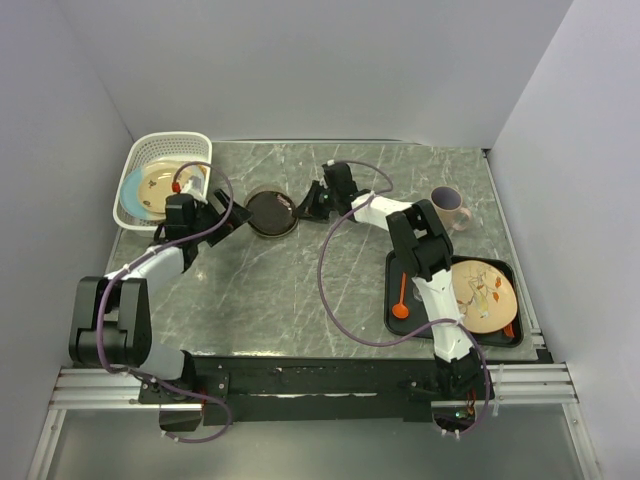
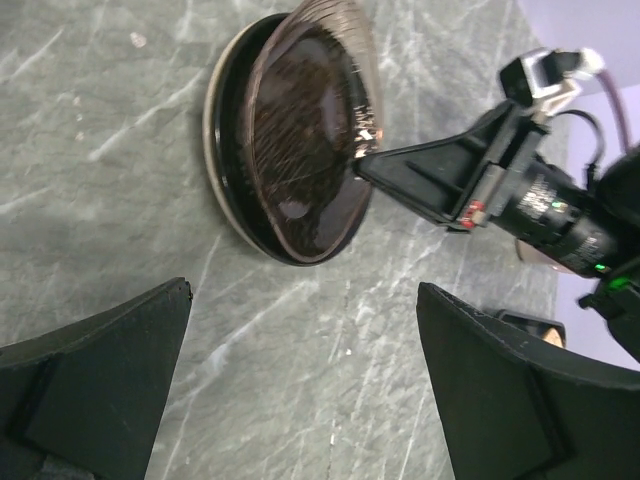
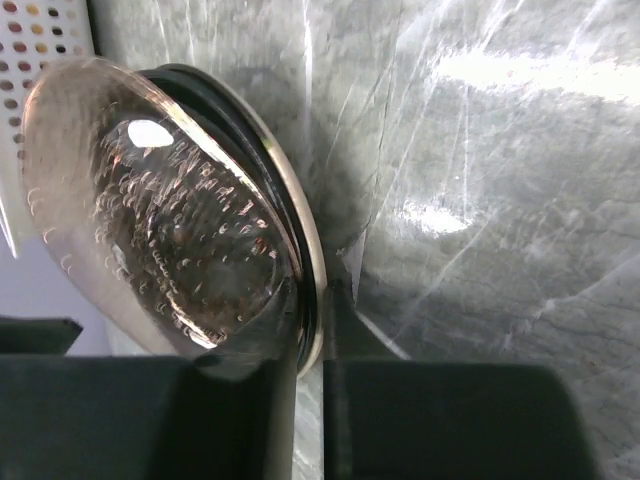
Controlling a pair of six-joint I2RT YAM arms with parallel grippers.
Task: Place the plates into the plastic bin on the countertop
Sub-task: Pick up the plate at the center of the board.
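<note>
The right gripper holds the opposite rim of the dark brown plate, so the left gripper next needs to go down toward the right in the top view and close on the plate's rim on the bin side.
A dark brown plate (image 1: pixel 270 214) lies on the countertop (image 1: pixel 300 290) at mid-back; it looks like a glassy brown dish (image 2: pixel 305 120) resting in a dark, tan-edged one. My right gripper (image 1: pixel 304 207) is shut on its right rim (image 3: pixel 312 300), one finger (image 3: pixel 255 390) inside and the other outside. My left gripper (image 1: pixel 222 215) hangs open just left of the plate, its fingers wide over bare marble (image 2: pixel 305 290). The white plastic bin (image 1: pixel 170 140) at the back left holds a cream plate (image 1: pixel 148 190) stacked on a blue one. A pink-and-cream sprig plate (image 1: pixel 482 292) sits on the right.
The sprig plate lies on a flat black tray (image 1: pixel 395 268) together with an orange spoon (image 1: pixel 401 298). A pink mug (image 1: pixel 449 207) stands behind the tray. Walls close in at the back and both sides. The bin's lattice wall (image 3: pixel 40 30) shows beyond the held plate.
</note>
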